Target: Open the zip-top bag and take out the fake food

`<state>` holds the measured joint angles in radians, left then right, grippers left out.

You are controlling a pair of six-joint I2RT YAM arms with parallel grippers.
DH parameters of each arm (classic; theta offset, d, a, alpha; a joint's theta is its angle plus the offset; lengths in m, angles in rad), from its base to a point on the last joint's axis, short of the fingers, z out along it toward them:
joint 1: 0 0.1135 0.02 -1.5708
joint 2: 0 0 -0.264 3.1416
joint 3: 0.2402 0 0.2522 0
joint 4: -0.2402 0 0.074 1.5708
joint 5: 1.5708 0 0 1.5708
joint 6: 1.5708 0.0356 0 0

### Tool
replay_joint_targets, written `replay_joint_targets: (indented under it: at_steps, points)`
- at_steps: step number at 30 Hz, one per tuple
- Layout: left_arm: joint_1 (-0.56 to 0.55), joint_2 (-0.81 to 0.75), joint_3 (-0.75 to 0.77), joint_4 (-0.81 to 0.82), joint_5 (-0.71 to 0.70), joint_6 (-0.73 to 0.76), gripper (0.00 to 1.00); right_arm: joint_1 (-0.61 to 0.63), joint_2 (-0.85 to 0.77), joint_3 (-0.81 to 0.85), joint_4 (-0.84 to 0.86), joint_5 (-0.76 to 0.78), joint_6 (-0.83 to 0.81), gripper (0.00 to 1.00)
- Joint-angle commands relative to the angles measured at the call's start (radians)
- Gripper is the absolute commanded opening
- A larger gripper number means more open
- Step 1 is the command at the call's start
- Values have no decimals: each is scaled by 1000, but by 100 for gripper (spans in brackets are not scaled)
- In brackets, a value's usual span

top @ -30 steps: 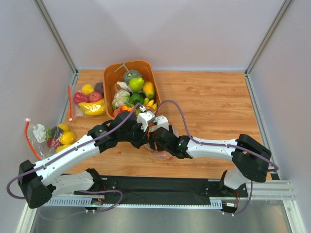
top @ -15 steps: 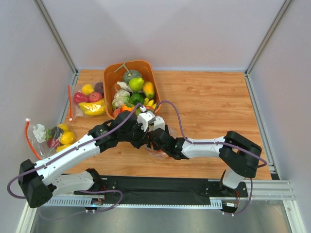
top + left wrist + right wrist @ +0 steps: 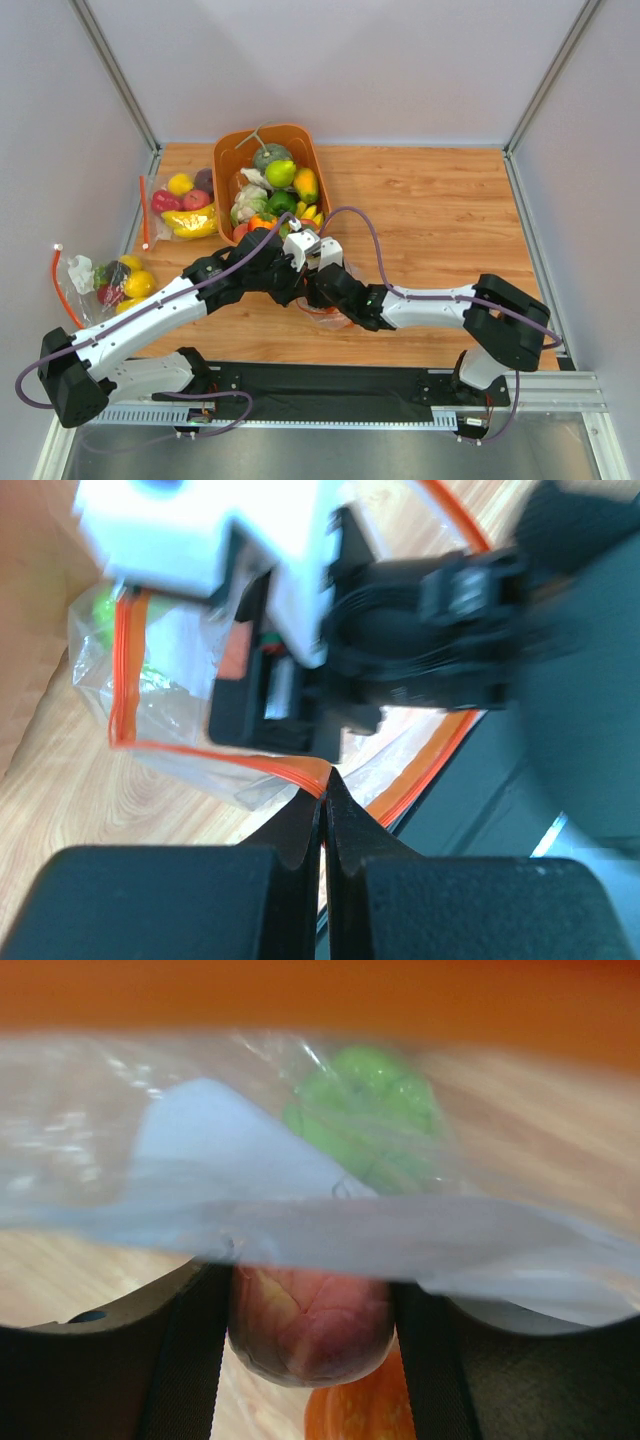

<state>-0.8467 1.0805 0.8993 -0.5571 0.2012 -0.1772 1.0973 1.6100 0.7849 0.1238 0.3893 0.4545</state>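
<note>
Loose produce already lies at the basket's yellow bananas. So my right gripper should lift out of the bag's opening and move outward over them to let go of the peach-red fruit.
The zip-top bag [image 3: 336, 318] lies on the wood near the front middle, its mouth open. My left gripper [image 3: 300, 288] is shut on the bag's red-orange zip strip [image 3: 200, 755], pinching it at the fingertips in the left wrist view [image 3: 323, 785]. My right gripper [image 3: 322, 296] reaches into the bag mouth. In the right wrist view [image 3: 312, 1295] its fingers [image 3: 190, 1360] close on a peach-red fake fruit [image 3: 310, 1335]. A green fruit [image 3: 365, 1110] shows behind the plastic, and an orange one [image 3: 360, 1415] lies below.
An orange basket [image 3: 226, 160] full of fake produce stands at the back left. A clear bag with a banana [image 3: 185, 210] lies left of it. Another bag with a white lump [image 3: 108, 280] is at the far left. Grey walls enclose the table.
My right arm's elbow swung left, then back right, while its gripper stayed in the bag mouth. My left gripper has kept its pinch on the zip strip, almost still.
</note>
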Motion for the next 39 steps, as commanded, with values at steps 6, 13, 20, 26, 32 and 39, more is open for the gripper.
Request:
replay_joint_targets:
  at_steps: [6, 13, 20, 26, 32, 39]
  points:
    - [-2, -1, 10, 20, -3, 1, 0, -5, -255, -27, -48, 2, 15, 35]
    - [-2, -7, 12, 17, -16, 2, 0, -10, -393, -41, -160, -9, 24, 34]
    - [0, -7, 15, 8, -37, 5, 0, -17, -571, -36, -308, 13, 21, 34]
    - [-2, -10, 15, 6, -40, 5, 0, -85, -680, -21, -388, 22, 4, 34]
    - [0, -10, 19, 5, -36, 5, 0, -258, -670, 19, -307, -107, -36, 34]
    - [0, -19, 16, 6, -33, 8, 0, -414, -397, 167, -153, -243, -141, 33]
